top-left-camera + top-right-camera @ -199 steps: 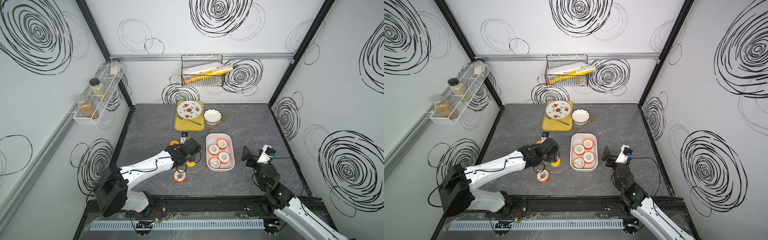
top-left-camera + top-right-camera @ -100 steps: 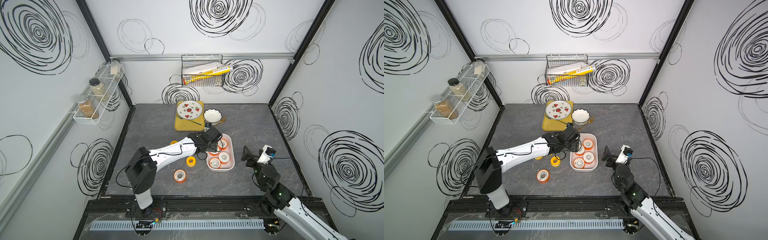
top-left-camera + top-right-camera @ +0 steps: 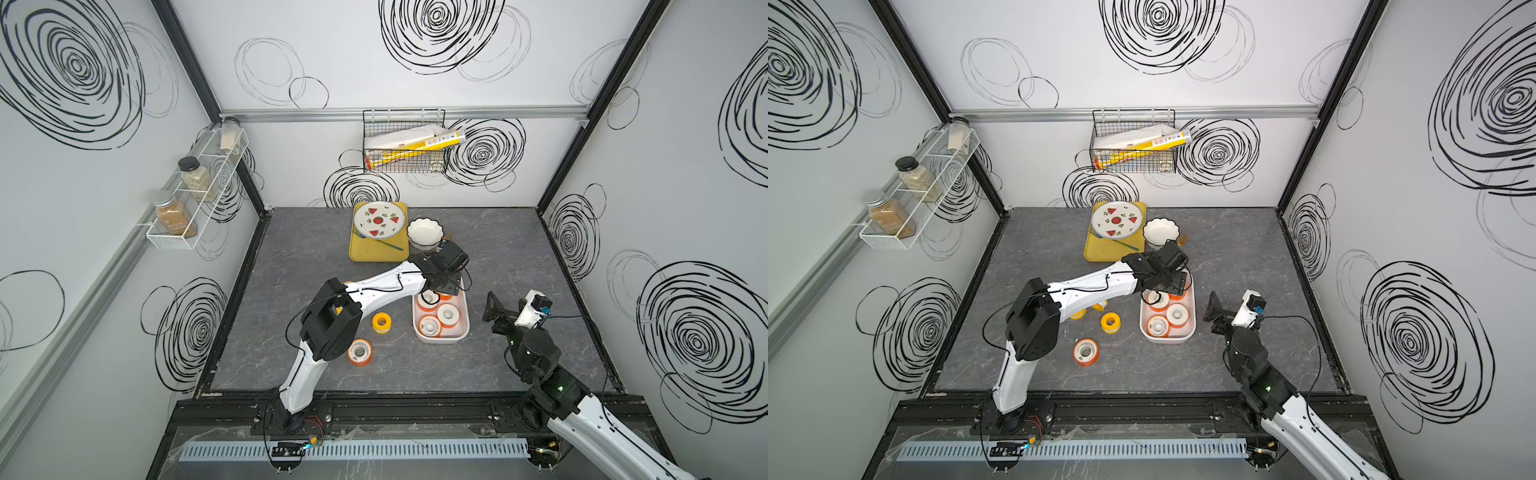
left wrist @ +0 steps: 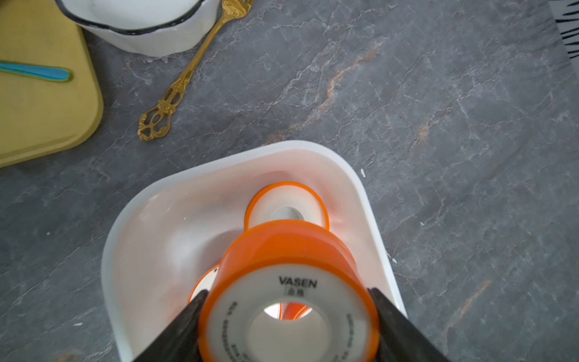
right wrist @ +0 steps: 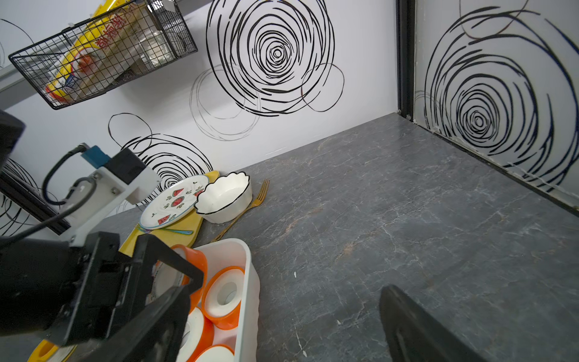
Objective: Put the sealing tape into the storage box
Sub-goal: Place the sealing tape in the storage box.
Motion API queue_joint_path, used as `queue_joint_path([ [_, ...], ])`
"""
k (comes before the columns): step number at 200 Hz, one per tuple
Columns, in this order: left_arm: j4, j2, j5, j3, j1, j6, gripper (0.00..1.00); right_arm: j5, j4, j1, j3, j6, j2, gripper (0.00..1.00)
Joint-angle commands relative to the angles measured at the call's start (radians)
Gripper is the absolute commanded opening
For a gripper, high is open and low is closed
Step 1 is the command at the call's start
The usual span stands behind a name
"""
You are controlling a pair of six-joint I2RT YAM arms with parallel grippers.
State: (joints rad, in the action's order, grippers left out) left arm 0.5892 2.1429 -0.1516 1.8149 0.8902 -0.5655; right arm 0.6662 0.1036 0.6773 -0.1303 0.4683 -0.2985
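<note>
The held spool hangs over the storage box, so I will lower my left gripper toward the white-faced spool in the far corner (image 4: 286, 204) and release the tape (image 4: 282, 250).
My left gripper (image 4: 288, 326) is shut on an orange-flanged spool of sealing tape (image 4: 282, 250), with a black finger on each side. It hangs over the far end of the white storage box (image 4: 369, 219), seen in both top views (image 3: 440, 338) (image 3: 1169, 340). Several spools lie in the box (image 3: 448, 314). On the table left of the box are a yellow spool (image 3: 381, 322) and an orange one (image 3: 359, 351). Another yellow spool (image 3: 1098, 306) peeks from under the left arm. My right gripper (image 3: 496, 309) stands open and empty, right of the box.
Behind the box are a yellow tray (image 3: 361, 253) with a watermelon plate (image 3: 379, 220), a white scalloped bowl (image 3: 424, 232) and a gold fork (image 4: 185, 78). A wire basket (image 3: 405, 145) hangs on the back wall. A spice rack (image 3: 195, 191) is on the left wall.
The left arm has swung from the loose spools on the left to above the box's far end, carrying the orange spool. The right arm has not moved.
</note>
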Motion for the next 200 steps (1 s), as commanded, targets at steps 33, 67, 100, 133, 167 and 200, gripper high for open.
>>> queue_joint_path([
  [33,0.027,0.097,0.040,0.127,0.003,0.024,0.69,0.018,-0.009,-0.002,0.011,0.011,0.009,0.99],
  [67,0.041,0.114,0.008,0.144,0.003,0.022,0.69,0.019,-0.009,-0.002,0.011,0.010,0.010,0.99],
  [100,0.058,0.141,-0.006,0.167,0.000,0.026,0.70,0.018,-0.010,-0.002,0.011,0.011,0.009,0.99],
  [133,0.046,0.154,0.007,0.168,-0.005,0.030,0.70,0.018,-0.010,-0.002,0.012,0.010,0.010,0.99],
  [167,0.057,0.171,-0.008,0.184,-0.007,0.036,0.71,0.018,-0.009,-0.003,0.011,0.010,0.011,0.99],
  [200,0.049,0.176,-0.012,0.192,-0.013,0.048,0.75,0.018,-0.009,-0.002,0.012,0.011,0.009,0.99],
])
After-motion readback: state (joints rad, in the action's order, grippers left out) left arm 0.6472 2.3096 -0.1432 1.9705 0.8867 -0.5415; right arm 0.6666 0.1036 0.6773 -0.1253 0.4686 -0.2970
